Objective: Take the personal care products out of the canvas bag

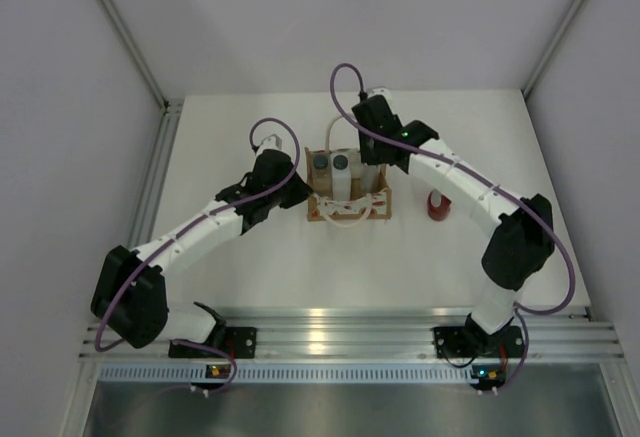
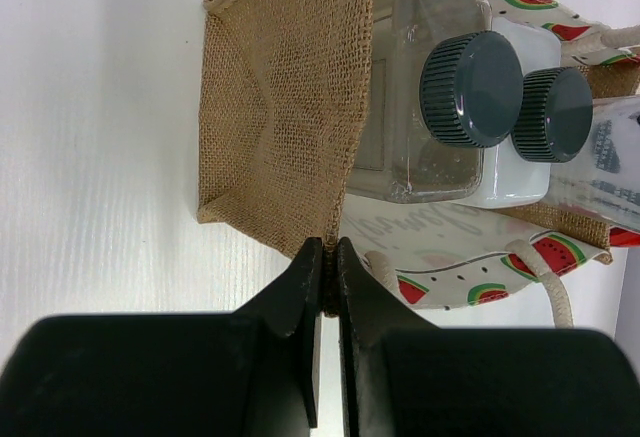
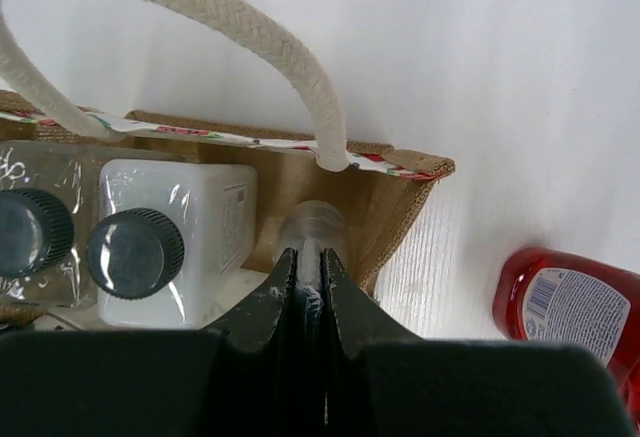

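I need to lift my right gripper from the bag (image 1: pixel 377 204) next, then bring it back and down to let go on the tabletop by the red bottle (image 1: pixel 438 205), because there is free space there.
The canvas bag (image 1: pixel 377 204) stands mid-table with one clear and one white bottle with dark grey caps (image 1: pixel 319 162) (image 1: pixel 341 163) inside. My left gripper (image 2: pixel 329 247) is shut on the bag's burlap side edge (image 2: pixel 285 97); the two capped bottles (image 2: pixel 472 88) (image 2: pixel 555 115) show beside it. My right gripper (image 3: pixel 308 257) reaches into the bag and is shut on the flat end of the pale tube (image 3: pixel 315 227), next to the white bottle (image 3: pixel 135 252). The red bottle (image 1: pixel 438 205) stands on the table right of the bag, and also shows in the right wrist view (image 3: pixel 575 307).
White walls enclose the table at the back and both sides. A cream rope handle (image 3: pixel 200 17) arcs over the bag's far rim. An aluminium rail (image 1: pixel 340 337) runs along the near edge by the arm bases.
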